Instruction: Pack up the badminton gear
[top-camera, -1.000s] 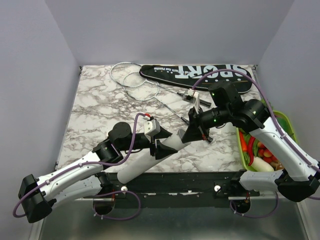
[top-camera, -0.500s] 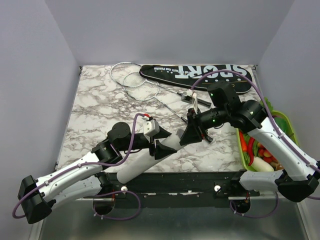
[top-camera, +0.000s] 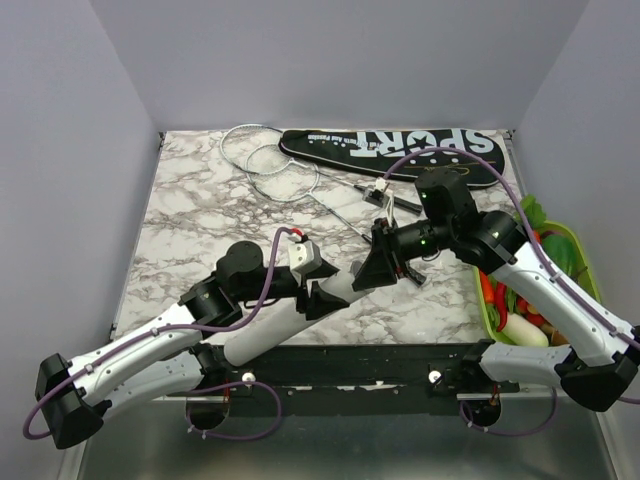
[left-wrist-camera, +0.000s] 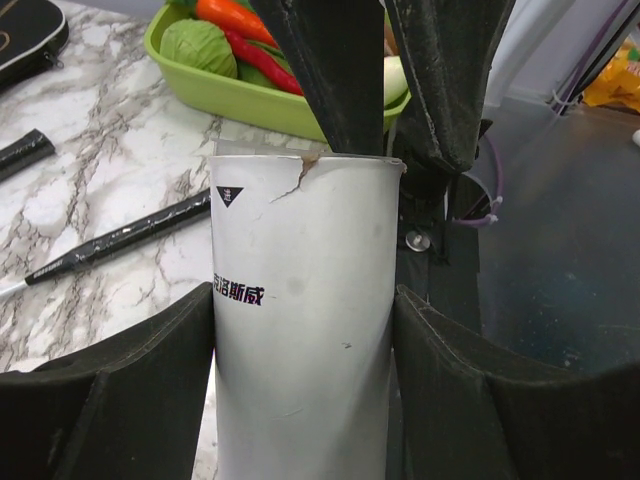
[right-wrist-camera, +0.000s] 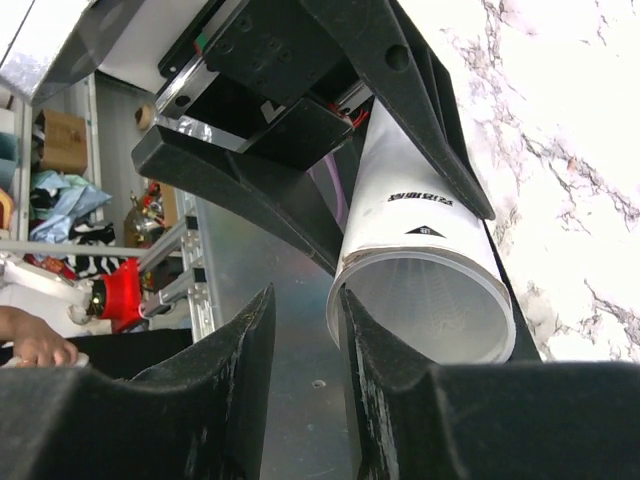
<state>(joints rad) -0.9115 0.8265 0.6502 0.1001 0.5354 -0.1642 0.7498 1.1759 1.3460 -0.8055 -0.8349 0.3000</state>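
Observation:
The left gripper swings outward and to its left in the top view next, lowers and releases the tube (top-camera: 280, 328), since bare marble near the hoops lies there.
My left gripper (top-camera: 318, 292) (left-wrist-camera: 303, 300) is shut on a white cardboard tube (top-camera: 280, 328) (left-wrist-camera: 300, 330), its pads pressed on both sides. The tube slants up toward my right gripper (top-camera: 375, 265) (right-wrist-camera: 305, 300), which stands open at the tube's open mouth (right-wrist-camera: 430, 300). One finger sits beside the rim and the tube's wall lies between the jaws. Two rackets (top-camera: 272, 158) lie at the back left with hoops overlapping, their black handles (left-wrist-camera: 120, 240) pointing right. The black bag lettered SPORT (top-camera: 400, 150) lies along the back edge.
A green tray (top-camera: 565, 238) (left-wrist-camera: 230, 95) of toy vegetables sits at the table's right edge, under my right arm. Cables loop above both arms. The marble table's left edge is bare.
My right gripper has gone from shut to open and slid a little left, closer to the tube's mouth. The left gripper still holds the tube in the same place.

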